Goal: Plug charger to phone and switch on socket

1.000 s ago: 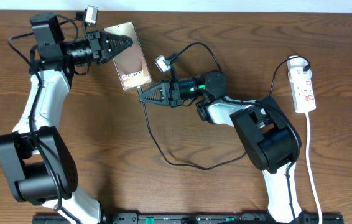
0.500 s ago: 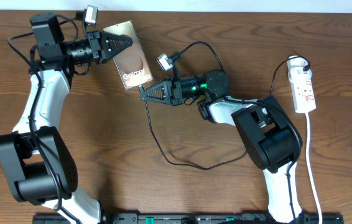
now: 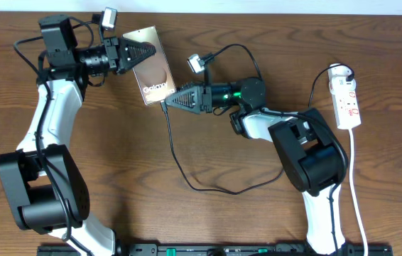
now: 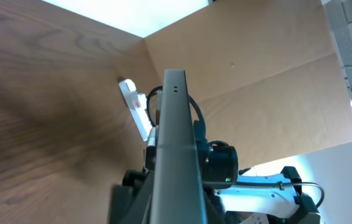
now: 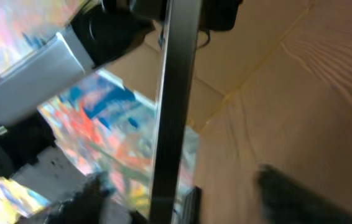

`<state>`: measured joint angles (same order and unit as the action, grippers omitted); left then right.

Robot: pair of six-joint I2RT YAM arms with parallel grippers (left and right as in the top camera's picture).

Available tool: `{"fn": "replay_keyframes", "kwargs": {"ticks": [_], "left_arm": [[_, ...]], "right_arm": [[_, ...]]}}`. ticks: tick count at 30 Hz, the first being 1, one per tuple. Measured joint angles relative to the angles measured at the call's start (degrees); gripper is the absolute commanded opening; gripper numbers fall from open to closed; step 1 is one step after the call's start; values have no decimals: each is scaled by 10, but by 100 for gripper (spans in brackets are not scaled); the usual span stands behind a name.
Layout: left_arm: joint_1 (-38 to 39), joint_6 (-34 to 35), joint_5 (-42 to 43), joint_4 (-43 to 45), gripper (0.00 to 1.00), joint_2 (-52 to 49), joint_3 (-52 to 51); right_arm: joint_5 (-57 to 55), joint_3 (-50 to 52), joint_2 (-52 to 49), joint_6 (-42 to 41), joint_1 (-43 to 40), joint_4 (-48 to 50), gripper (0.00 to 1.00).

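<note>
My left gripper moves down and back to the bare tabletop [image 3: 125, 122] beside its arm next and releases the phone [image 3: 153, 67], since the charger already hangs from the phone's lower edge.
My left gripper [image 3: 143, 52] is shut on the upper part of the phone [image 3: 153, 67], a bronze slab held tilted above the table at the back left. In the left wrist view the phone [image 4: 176, 149] shows edge-on between the fingers. My right gripper [image 3: 167, 102] points left at the phone's lower edge. Its blurred fingers [image 5: 79, 196] stand wide apart on either side of the phone's edge [image 5: 176, 93], so it is open. The charger [image 3: 180, 167] is a thin black cable that hangs from that lower edge and loops across the table. Its plug tip is too small to make out. The socket [image 3: 348, 99] lies at the far right.
A white plug with a black cord [image 3: 339, 72] sits in the socket's far end, and a white cord [image 3: 358, 192] runs from its near end to the front edge. The socket also shows in the left wrist view [image 4: 135, 109], beyond the phone. The right arm's base [image 3: 281, 249] stands beside the cable loop.
The right gripper moved slightly up, back and right at the phone's lower edge, rolled, and opened. The left gripper shifted slightly right with the phone.
</note>
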<state>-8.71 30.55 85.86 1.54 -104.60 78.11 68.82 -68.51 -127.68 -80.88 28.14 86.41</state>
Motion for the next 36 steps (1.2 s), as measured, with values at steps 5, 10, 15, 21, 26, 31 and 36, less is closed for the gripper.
{"fn": "replay_keyframes", "kwargs": {"ticks": [5, 10, 15, 21, 26, 31, 36], "left_arm": [[0, 0, -8, 0, 7, 0, 0], [-2, -4, -57, -37, 7, 0, 0], [-24, -13, -118, -95, 7, 0, 0], [-81, -26, -133, -137, 7, 0, 0], [-122, -50, -141, -175, 7, 0, 0], [-137, -111, -212, -286, 7, 0, -3], [-136, -154, -287, -329, 7, 0, -27]], "right_arm": [[0, 0, 0, 1, 0, 0, 99], [4, 0, 0, 1, 0, 0, 99], [10, 0, 0, 1, 0, 0, 99], [14, 0, 0, 1, -1, 0, 99], [16, 0, 0, 1, -1, -2, 99], [18, 0, 0, 2, -1, -2, 99], [18, 0, 0, 2, -1, -2, 99]]}}
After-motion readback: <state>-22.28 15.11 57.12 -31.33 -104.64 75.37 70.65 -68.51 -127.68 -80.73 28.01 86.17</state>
